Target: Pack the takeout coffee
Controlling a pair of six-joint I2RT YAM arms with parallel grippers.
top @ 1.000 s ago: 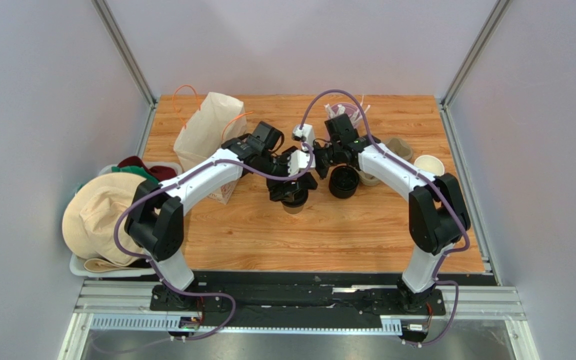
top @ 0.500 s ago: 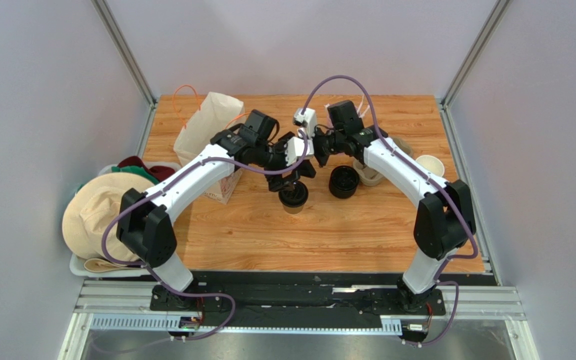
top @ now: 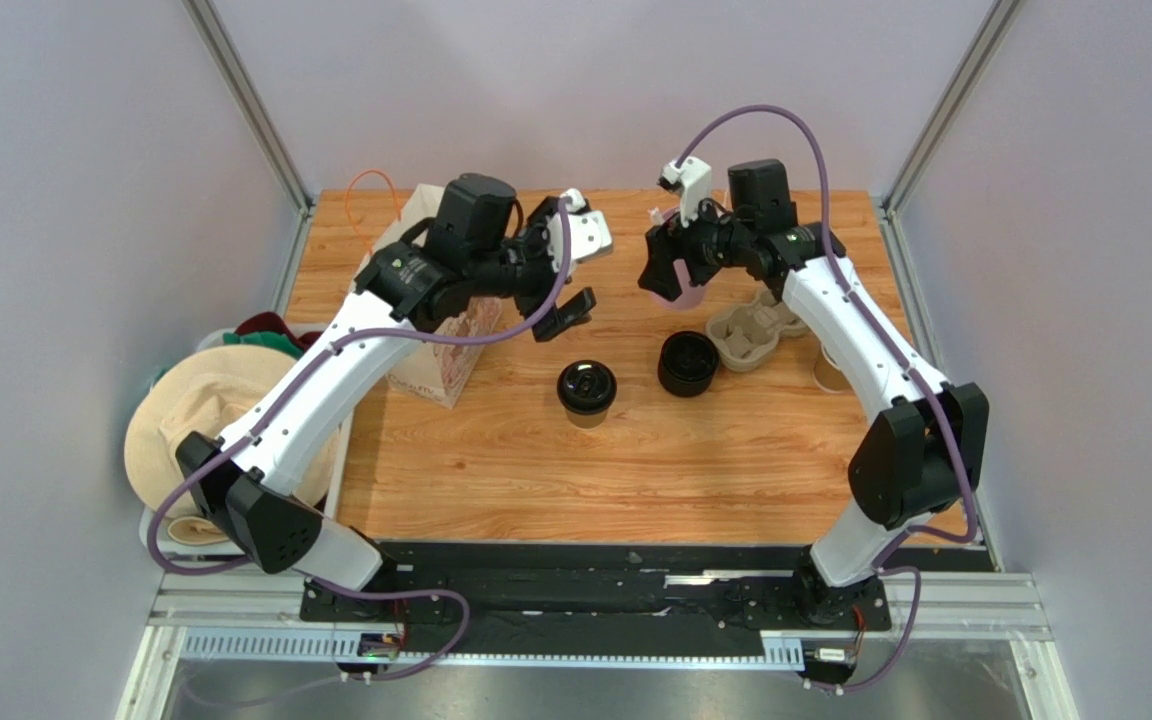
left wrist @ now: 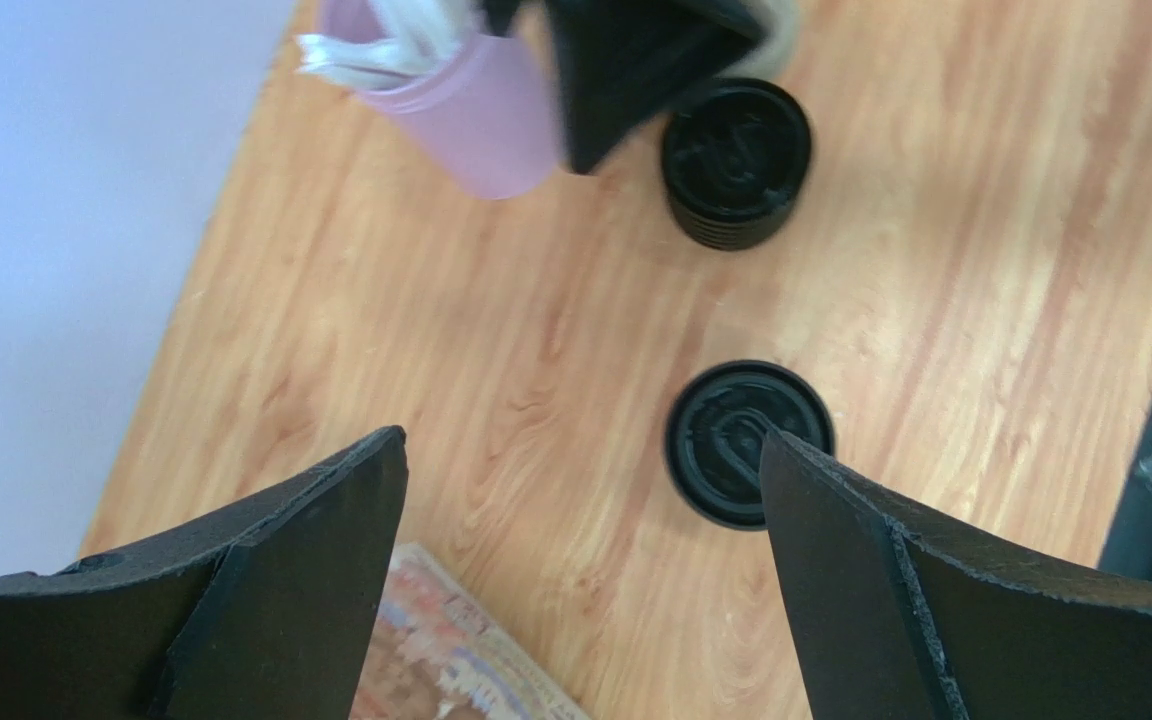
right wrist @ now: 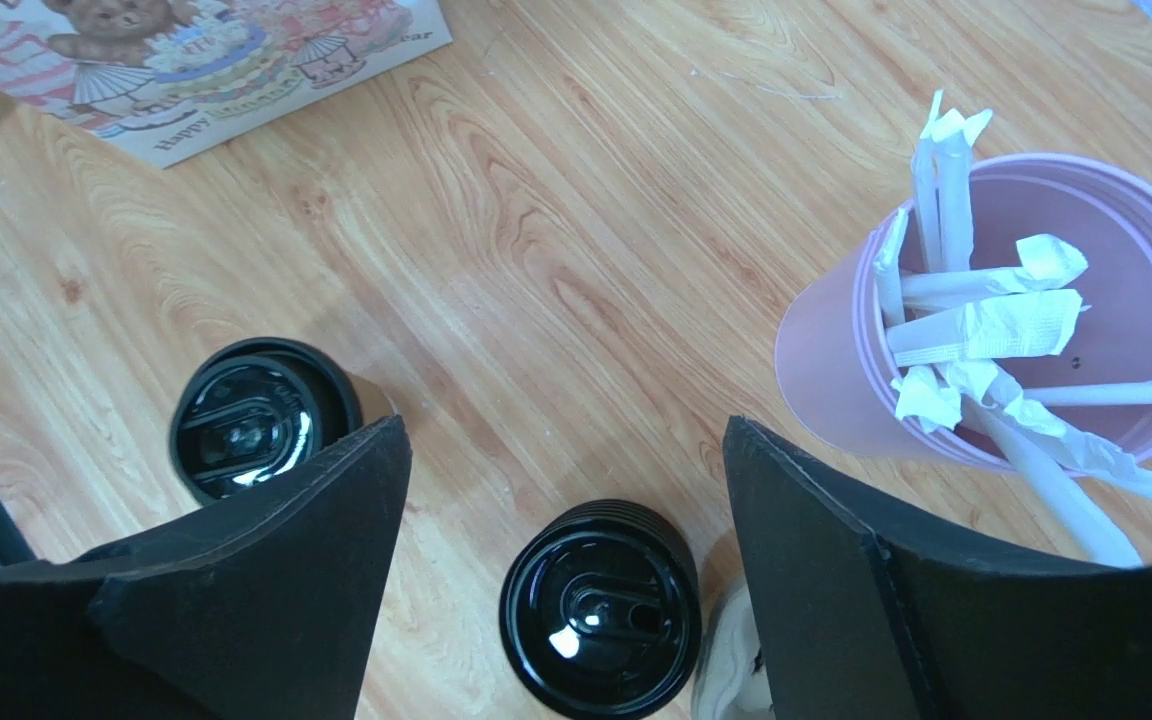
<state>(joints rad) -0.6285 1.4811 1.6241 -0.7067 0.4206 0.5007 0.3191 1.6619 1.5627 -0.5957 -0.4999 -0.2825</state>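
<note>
My right gripper will next go back past the lid stack and down onto the coffee lid's rim, because the takeout coffee (top: 587,390) has its lid's rim exposed.
The takeout coffee (top: 587,390), a small brown cup under a black lid, stands alone mid-table; it also shows in the left wrist view as the takeout coffee (left wrist: 748,443) and in the right wrist view as the takeout coffee (right wrist: 259,417). My left gripper (top: 579,278) hangs high above and behind it, open and empty, as does the left gripper (left wrist: 579,450) in its own view. My right gripper (top: 668,270) is raised by the pink cup, also open and empty; from its wrist the right gripper (right wrist: 564,435) looks down on the lid stack. The paper bag (top: 432,278) stands at the back left.
A stack of black lids (top: 687,363) sits just right of the coffee. A pulp cup carrier (top: 743,336) lies beside it, and a pink cup of white sticks (right wrist: 988,315) stands behind. A bin of hats (top: 214,435) sits off the table's left edge.
Both arms have lifted off and drawn back from the coffee: the left gripper up and to the back left, the right gripper toward the back right. The coffee stays put.
</note>
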